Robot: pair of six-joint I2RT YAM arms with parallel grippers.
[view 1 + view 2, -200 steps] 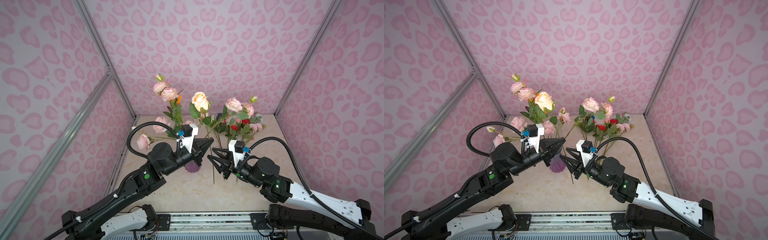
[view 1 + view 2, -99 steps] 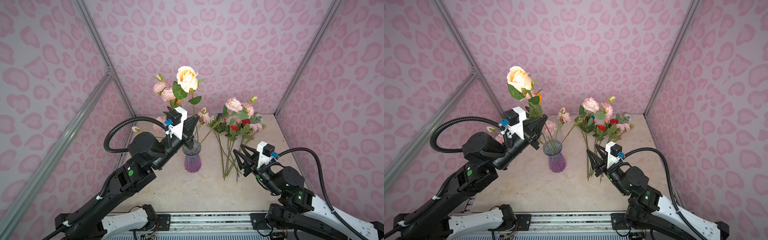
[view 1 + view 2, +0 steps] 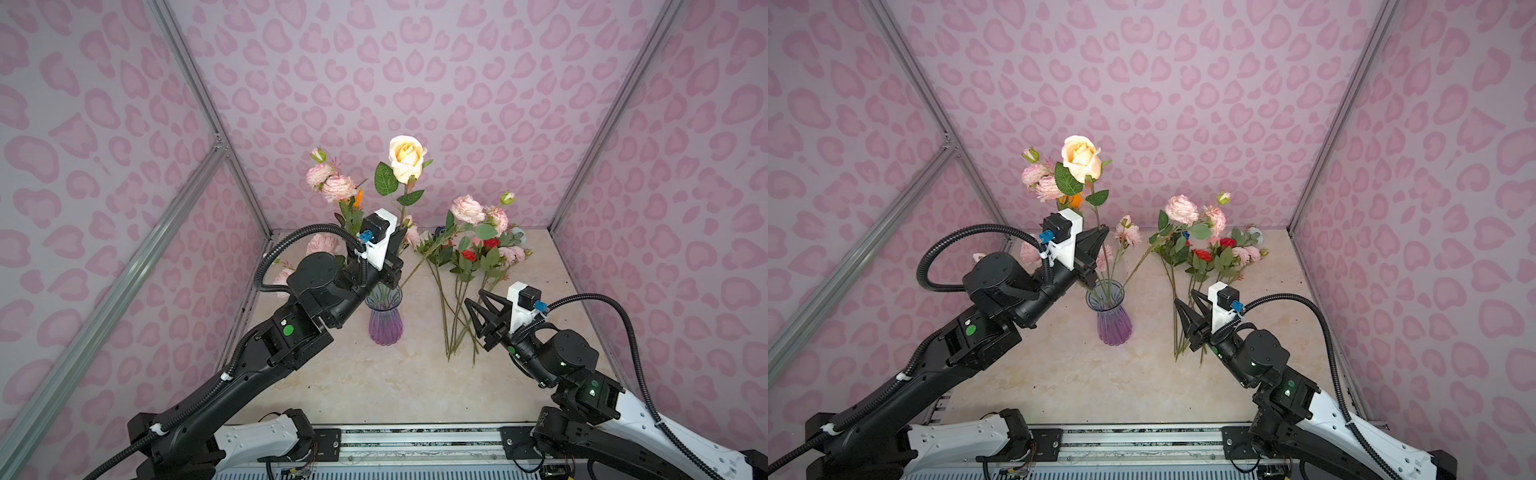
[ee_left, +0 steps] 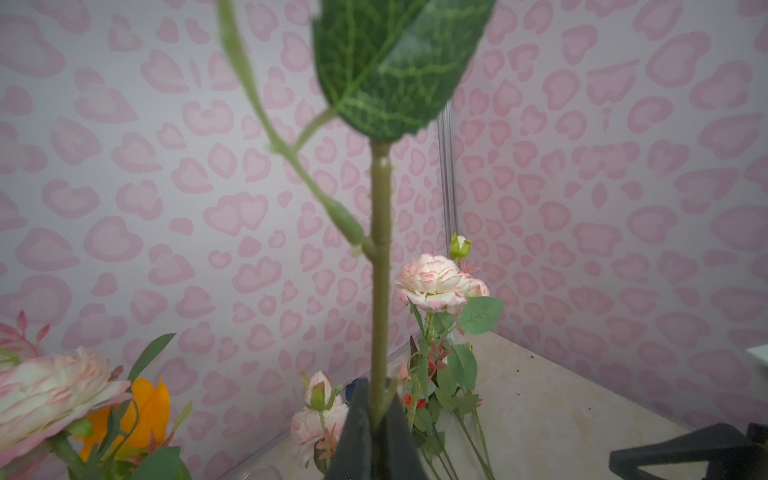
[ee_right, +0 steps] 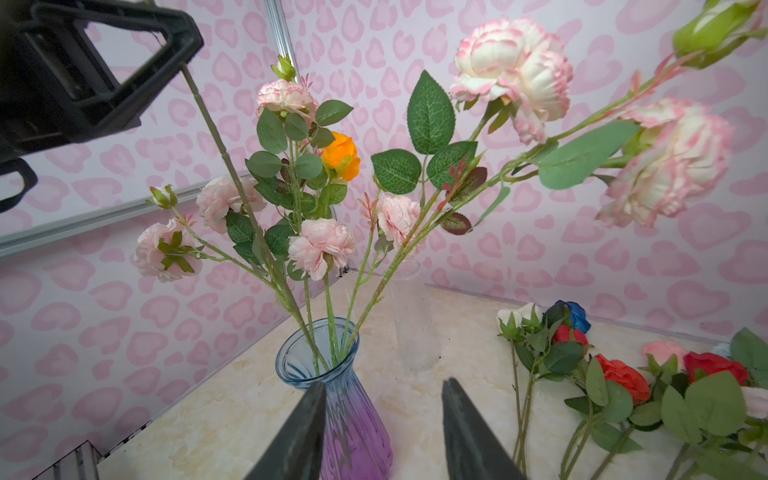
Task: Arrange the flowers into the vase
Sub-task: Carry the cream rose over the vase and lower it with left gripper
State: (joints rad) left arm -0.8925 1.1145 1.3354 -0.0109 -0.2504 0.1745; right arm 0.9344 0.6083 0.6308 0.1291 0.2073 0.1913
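Observation:
My left gripper will move down next toward the opening of the purple vase (image 3: 1105, 294) and release the cream rose's stem there, as the stem's lower end is already inside.
The blue-to-purple glass vase (image 3: 385, 322) (image 3: 1111, 316) (image 5: 332, 395) stands mid-table with several pink flowers (image 3: 332, 183) and an orange bloom (image 5: 340, 156) in it. My left gripper (image 3: 402, 229) (image 3: 1102, 230) (image 4: 376, 399) is shut on the stem of a cream rose (image 3: 406, 154) (image 3: 1081, 154), held upright above the vase. In the right wrist view that stem (image 5: 232, 178) runs down into the vase mouth. My right gripper (image 3: 473, 301) (image 3: 1183, 301) (image 5: 383, 382) is open and empty, right of the vase, over the stems of the loose flowers.
Loose flowers (image 3: 478, 253) (image 3: 1208, 253) (image 5: 623, 374), red, pink, blue and white, lie on the table at the back right. A clear glass vase (image 5: 411, 316) stands behind the purple one. Pink patterned walls with aluminium posts (image 3: 199, 95) close in three sides.
My left gripper has lifted the cream rose from low in front of the vase and brought it over the vase mouth. My right gripper has drawn back to the right.

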